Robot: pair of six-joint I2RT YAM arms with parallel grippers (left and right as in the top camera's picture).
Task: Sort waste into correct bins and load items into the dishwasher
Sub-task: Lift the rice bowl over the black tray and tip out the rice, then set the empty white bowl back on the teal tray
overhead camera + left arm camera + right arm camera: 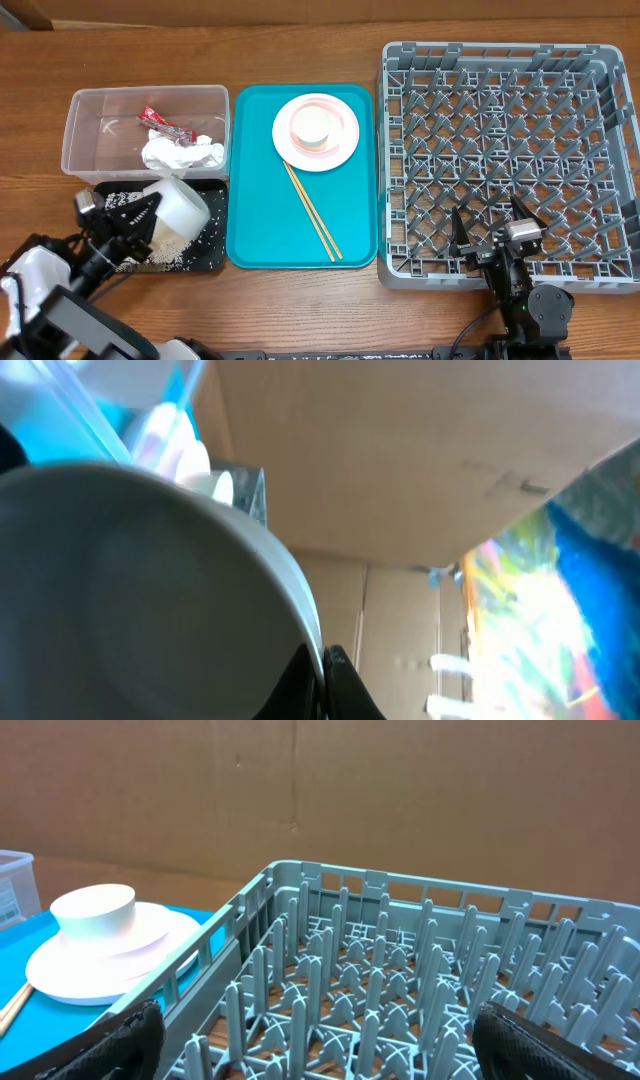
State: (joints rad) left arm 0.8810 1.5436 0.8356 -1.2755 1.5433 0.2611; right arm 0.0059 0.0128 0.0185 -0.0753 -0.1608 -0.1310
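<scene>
The teal tray's bare side (264, 218) is right of my left gripper in the overhead view, so I will carry the bowl beside the chopsticks, turn it upright and release.
My left gripper (148, 214) is shut on the rim of the white bowl (181, 206) and holds it tipped on its side over the black tray (215, 262), where loose rice grains (165, 256) lie. In the left wrist view the bowl (130, 590) fills the left side, with the jaws (322, 675) pinching its rim. The clear tub (80, 120) holds the red wrapper (164, 124) and the white napkin (180, 152). The pink plate (340, 150) with the white cup (313, 124) on it and two chopsticks (312, 212) lie on the teal tray. My right gripper (492, 226) is open over the front of the grey rack (500, 60). No pink bowl shows.
The teal tray (260, 220) lies between the bins and the rack. In the right wrist view the rack's pegs (380, 980) stand between my open fingers (320, 1050), with the plate and cup (95, 915) to the left. A cardboard wall stands behind the table.
</scene>
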